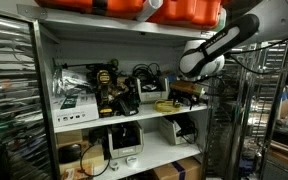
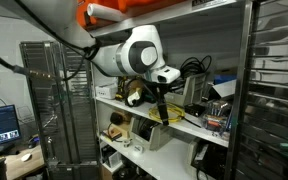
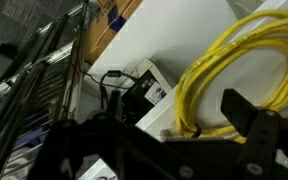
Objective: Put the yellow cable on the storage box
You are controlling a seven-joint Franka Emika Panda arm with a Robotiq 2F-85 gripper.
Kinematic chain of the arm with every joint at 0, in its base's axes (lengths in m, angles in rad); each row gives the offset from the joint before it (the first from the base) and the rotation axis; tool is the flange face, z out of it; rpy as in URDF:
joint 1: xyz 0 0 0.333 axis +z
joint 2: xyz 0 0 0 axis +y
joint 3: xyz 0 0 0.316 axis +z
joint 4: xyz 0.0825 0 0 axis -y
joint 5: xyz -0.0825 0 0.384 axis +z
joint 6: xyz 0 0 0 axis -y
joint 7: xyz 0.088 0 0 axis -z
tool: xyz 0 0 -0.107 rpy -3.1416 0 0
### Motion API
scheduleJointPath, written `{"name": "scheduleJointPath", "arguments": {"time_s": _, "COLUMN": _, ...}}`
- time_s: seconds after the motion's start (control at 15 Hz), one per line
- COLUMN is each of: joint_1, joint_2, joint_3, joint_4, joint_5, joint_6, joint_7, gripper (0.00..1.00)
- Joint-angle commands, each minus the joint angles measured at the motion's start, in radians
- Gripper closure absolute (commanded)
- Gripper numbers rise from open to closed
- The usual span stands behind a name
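My gripper lowers a little onto the yellow cable's bend by the shelf's front edge next and closes, because those cable parts lie between its spread fingers.
The yellow cable [image 3: 229,60] is a loose coil of bright-yellow cord lying on the white middle shelf. It also shows in both exterior views [image 1: 167,104] [image 2: 174,114] near the shelf's front edge. My gripper [image 3: 189,128] hangs just above the coil with its dark fingers spread on either side of the strands, open and not closed on the cord. In both exterior views the gripper [image 1: 188,91] [image 2: 162,97] sits right over the cable. Orange storage cases [image 1: 184,10] stand on the top shelf, and a cardboard box [image 1: 189,168] stands on the lowest shelf.
Black power tools and black cables [image 1: 114,88] crowd the middle shelf beside the cable. A black device [image 1: 122,140] stands on the shelf below. Wire racks [image 1: 9,100] [image 2: 49,100] flank the shelf unit. The shelf board above [image 1: 134,27] is close over the arm.
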Motion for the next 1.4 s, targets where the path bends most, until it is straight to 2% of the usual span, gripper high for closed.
{"name": "scheduleJointPath", "arguments": {"time_s": 0.0, "joint_1": 0.026, "joint_2": 0.070, "joint_3": -0.022, "joint_4": 0.098, "joint_5": -0.023, "joint_6": -0.028, "joint_7": 0.057, "gripper": 0.00}}
{"name": "scheduleJointPath", "arguments": {"time_s": 0.47, "joint_1": 0.027, "joint_2": 0.052, "joint_3": -0.019, "joint_4": 0.088, "joint_5": 0.004, "joint_6": -0.058, "joint_7": 0.032, "gripper": 0.00}}
{"name": "scheduleJointPath", "arguments": {"time_s": 0.53, "joint_1": 0.028, "joint_2": 0.045, "joint_3": -0.019, "joint_4": 0.081, "joint_5": 0.001, "joint_6": -0.060, "joint_7": 0.034, "gripper": 0.10}}
{"name": "scheduleJointPath", "arguments": {"time_s": 0.6, "joint_1": 0.028, "joint_2": 0.044, "joint_3": -0.021, "joint_4": 0.079, "joint_5": -0.004, "joint_6": -0.064, "joint_7": 0.036, "gripper": 0.12}}
{"name": "scheduleJointPath", "arguments": {"time_s": 0.67, "joint_1": 0.030, "joint_2": 0.047, "joint_3": -0.024, "joint_4": 0.079, "joint_5": -0.014, "joint_6": -0.070, "joint_7": 0.041, "gripper": 0.22}}
{"name": "scheduleJointPath", "arguments": {"time_s": 0.73, "joint_1": 0.030, "joint_2": 0.051, "joint_3": -0.025, "joint_4": 0.081, "joint_5": -0.018, "joint_6": -0.075, "joint_7": 0.041, "gripper": 0.20}}
{"name": "scheduleJointPath", "arguments": {"time_s": 0.8, "joint_1": 0.029, "joint_2": 0.061, "joint_3": -0.026, "joint_4": 0.088, "joint_5": -0.018, "joint_6": -0.085, "joint_7": 0.040, "gripper": 0.27}}
{"name": "scheduleJointPath", "arguments": {"time_s": 0.87, "joint_1": 0.028, "joint_2": 0.069, "joint_3": -0.024, "joint_4": 0.093, "joint_5": -0.014, "joint_6": -0.098, "joint_7": 0.036, "gripper": 0.47}}
{"name": "scheduleJointPath", "arguments": {"time_s": 1.0, "joint_1": 0.032, "joint_2": 0.079, "joint_3": -0.020, "joint_4": 0.097, "joint_5": -0.011, "joint_6": -0.116, "joint_7": 0.036, "gripper": 0.52}}
{"name": "scheduleJointPath", "arguments": {"time_s": 1.07, "joint_1": 0.036, "joint_2": 0.080, "joint_3": -0.019, "joint_4": 0.096, "joint_5": -0.016, "joint_6": -0.117, "joint_7": 0.038, "gripper": 0.58}}
{"name": "scheduleJointPath", "arguments": {"time_s": 1.33, "joint_1": 0.052, "joint_2": 0.059, "joint_3": -0.014, "joint_4": 0.073, "joint_5": -0.016, "joint_6": -0.094, "joint_7": 0.040, "gripper": 0.91}}
